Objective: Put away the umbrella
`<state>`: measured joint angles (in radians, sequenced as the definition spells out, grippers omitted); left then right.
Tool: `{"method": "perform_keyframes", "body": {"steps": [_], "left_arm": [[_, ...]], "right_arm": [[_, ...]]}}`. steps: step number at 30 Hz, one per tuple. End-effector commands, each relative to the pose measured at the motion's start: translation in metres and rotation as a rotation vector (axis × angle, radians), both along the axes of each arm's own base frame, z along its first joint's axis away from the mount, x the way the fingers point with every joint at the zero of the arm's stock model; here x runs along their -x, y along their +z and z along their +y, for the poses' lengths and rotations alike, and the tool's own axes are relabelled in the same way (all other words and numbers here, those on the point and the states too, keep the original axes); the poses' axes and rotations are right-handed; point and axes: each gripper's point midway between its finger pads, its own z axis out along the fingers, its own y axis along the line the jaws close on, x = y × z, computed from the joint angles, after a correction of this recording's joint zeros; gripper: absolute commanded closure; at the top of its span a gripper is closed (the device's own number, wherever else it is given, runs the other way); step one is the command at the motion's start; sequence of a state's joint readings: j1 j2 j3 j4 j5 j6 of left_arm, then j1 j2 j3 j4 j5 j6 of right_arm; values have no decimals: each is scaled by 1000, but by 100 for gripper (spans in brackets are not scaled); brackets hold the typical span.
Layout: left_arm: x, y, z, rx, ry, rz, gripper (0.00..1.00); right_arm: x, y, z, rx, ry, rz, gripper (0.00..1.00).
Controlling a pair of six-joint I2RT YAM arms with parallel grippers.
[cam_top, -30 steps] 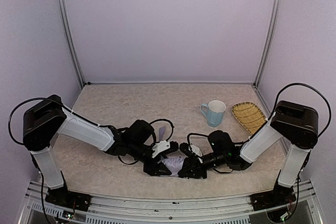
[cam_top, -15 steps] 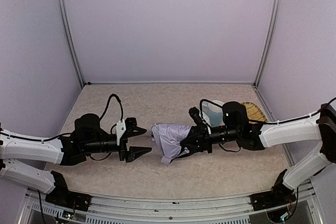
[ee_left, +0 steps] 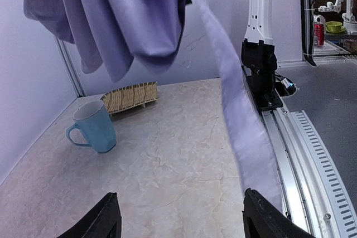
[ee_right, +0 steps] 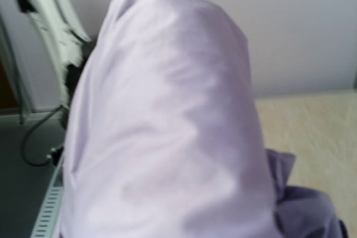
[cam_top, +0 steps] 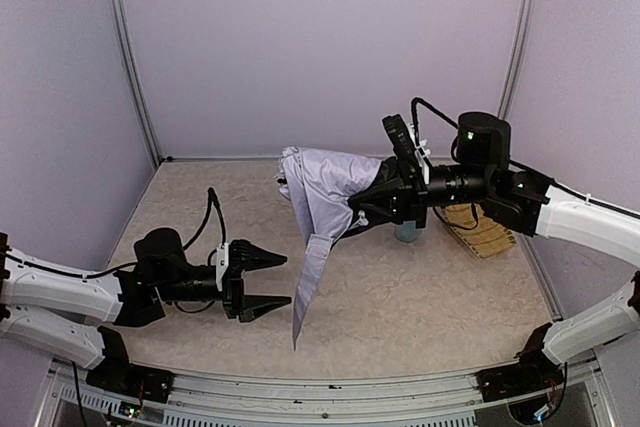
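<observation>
The lower end of the strap (cam_top: 302,315) (ee_left: 260,175) hangs free just past my open fingers, so my left gripper needs to move toward the right in the top view next, onto that end.
The pale lavender umbrella (cam_top: 325,187) is held high above the table, pointing left, and my right gripper (cam_top: 372,202) is shut on its right end. Its fabric bunches loosely, and a long strap (cam_top: 305,287) hangs down almost to the tabletop. In the right wrist view the umbrella (ee_right: 167,137) fills the picture and hides the fingers. My left gripper (cam_top: 285,280) is open and empty, low over the table just left of the strap. In the left wrist view the umbrella (ee_left: 111,20) hangs overhead, its strap (ee_left: 240,115) falls past the right finger, and nothing lies in the left gripper (ee_left: 181,221).
A light blue mug (ee_left: 95,126) stands on the table at the back right, mostly hidden behind the right gripper in the top view. A woven bamboo tray (cam_top: 485,232) lies beside it near the right wall. The beige tabletop (cam_top: 200,207) has lavender walls on three sides.
The right arm has lifted the umbrella well above the table and the strap has dropped down. The left gripper has stayed open and moved slightly nearer the front edge.
</observation>
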<state>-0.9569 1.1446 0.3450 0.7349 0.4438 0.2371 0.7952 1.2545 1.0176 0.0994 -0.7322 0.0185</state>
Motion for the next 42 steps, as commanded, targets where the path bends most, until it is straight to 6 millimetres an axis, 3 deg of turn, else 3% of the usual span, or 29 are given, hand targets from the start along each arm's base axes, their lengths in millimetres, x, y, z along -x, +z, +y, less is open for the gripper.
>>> {"method": "perform_keyframes", "body": {"steps": [1,8,18,20,24,28,30,34,37,39,42], "left_arm": [[10,23,-13,55,-98,-94,27],[55,17,-26,53,-343,-90,26],[37,6,-42,22,-305,-57,31],[33,1,-43,9,-302,-45,41],[33,-8,-45,-12,-308,-19,81],[37,-9,-49,-9,-329,1,100],[35,-14,-51,-14,-318,14,100],[4,-48,-55,-90,-202,62,100],[-37,-67,-54,-138,-100,73,100],[-75,-64,-56,-143,0,35,100],[-139,-47,-48,-116,139,-4,100]], "right_arm": [[16,42,0,-30,114,-107,100],[6,67,8,-26,105,-158,100],[6,76,9,-31,115,-182,100],[7,75,9,-28,120,-184,100],[8,79,7,-34,117,-189,100],[7,82,7,-36,108,-180,100],[7,83,8,-38,107,-172,100],[19,100,4,-82,156,-157,100],[38,108,4,-102,218,-135,100],[55,102,5,-92,282,-103,100],[85,76,7,-46,392,-11,100]]}}
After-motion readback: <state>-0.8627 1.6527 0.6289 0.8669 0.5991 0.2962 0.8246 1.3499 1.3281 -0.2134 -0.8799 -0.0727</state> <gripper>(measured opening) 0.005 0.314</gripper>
